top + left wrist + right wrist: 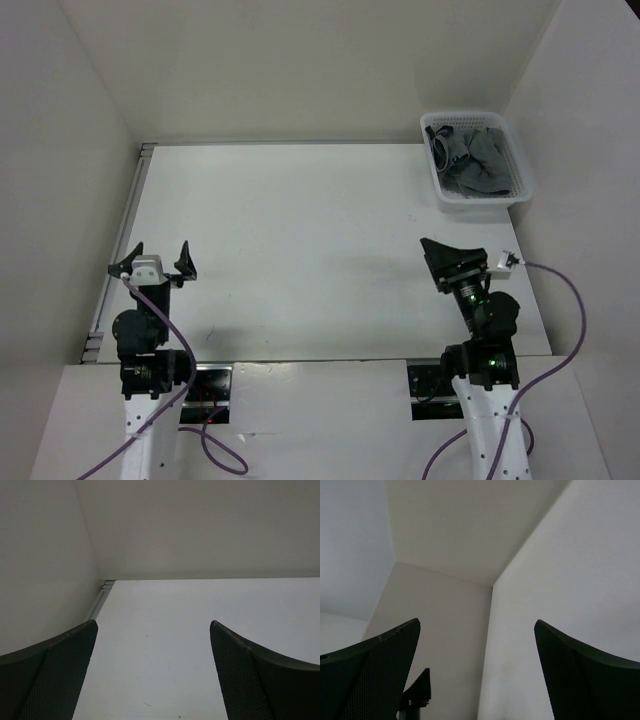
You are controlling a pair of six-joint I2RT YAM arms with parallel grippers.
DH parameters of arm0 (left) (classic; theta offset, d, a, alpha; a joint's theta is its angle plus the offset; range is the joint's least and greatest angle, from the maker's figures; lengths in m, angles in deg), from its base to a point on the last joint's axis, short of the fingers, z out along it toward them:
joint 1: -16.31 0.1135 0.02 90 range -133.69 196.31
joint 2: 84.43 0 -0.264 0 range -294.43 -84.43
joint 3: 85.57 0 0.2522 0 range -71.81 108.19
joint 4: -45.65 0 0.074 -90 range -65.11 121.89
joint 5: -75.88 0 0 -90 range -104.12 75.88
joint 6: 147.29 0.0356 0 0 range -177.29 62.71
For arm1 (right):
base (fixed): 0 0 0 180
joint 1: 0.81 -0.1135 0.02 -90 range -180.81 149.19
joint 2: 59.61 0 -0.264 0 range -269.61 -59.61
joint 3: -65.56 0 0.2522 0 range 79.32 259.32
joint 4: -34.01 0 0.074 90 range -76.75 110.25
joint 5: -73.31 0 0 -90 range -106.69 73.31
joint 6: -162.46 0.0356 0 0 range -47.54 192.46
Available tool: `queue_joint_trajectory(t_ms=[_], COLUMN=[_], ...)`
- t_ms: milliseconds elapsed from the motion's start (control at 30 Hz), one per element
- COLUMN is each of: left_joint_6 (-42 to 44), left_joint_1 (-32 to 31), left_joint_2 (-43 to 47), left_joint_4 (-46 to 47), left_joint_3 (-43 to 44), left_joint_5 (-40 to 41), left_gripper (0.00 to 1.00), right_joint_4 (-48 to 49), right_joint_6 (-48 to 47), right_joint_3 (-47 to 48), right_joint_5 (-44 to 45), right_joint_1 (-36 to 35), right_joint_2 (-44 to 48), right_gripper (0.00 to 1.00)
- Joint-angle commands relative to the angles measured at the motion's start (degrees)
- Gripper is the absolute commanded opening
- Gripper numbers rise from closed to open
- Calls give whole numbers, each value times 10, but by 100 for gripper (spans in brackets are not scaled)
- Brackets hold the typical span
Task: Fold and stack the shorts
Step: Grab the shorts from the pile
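Note:
The sides of the basket enclose the shorts, so I will next move my right gripper outward over the basket and then down, with its fingers turning downward, onto a middle fold of the shorts (466, 157).
The dark grey shorts (478, 160) lie crumpled inside a white mesh basket (480, 202) at the table's far right corner. My left gripper (160, 251) hovers over the near left of the table, open, with only bare table showing between its fingers in the left wrist view (153, 624). My right gripper (436, 261) hangs over the near right, turned on its side and well short of the basket. It is open too (477, 622), and its wrist view shows walls and the white table. Neither gripper touches the shorts.
White walls close in the table (300, 250) on the left, back and right. A metal rail (118, 250) runs along the left edge. A dark part (417, 692) shows low in the right wrist view.

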Motion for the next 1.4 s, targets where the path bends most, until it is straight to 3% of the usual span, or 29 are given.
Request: queue_joint_trajectory(t_ms=[0,133,300,367,500,667,867,967,1100,1367], left_joint_6=[2,2,2,2,2,2,2,2,2,2], left_joint_1=[-1,-1,-1,-1,-1,-1,-12,-31,-60,-103], left_joint_2=[-9,-103,-284,-328,-504,-680,-786,-825,-853,-877], left_joint_4=[65,40,-21,-53,-139,-220,-284,-328,-379,-377], left_joint_3=[46,98,197,230,336,472,527,538,549,544], left_joint_5=[57,82,69,52,-5,-56,-113,-120,-103,-74], left_gripper=[100,100,100,100,100,100,100,100,100,100], right_joint_4=[91,-7,-8,-19,-37,-61,-127,-177,-222,-238], right_joint_6=[-145,-313,-428,-452,-514,-458,-481,-486,-492,-513], right_joint_3=[140,380,535,582,737,872,1065,1194,1288,1281], right_joint_5=[63,104,300,344,423,364,368,354,353,346], right_joint_1=[-5,-11,-22,-22,-22,42,62,62,67,77], right_joint_2=[-125,-368,-568,-631,-802,-998,-1209,-1298,-1374,-1397], right_gripper=[100,100,100,100,100,100,100,100,97,92])
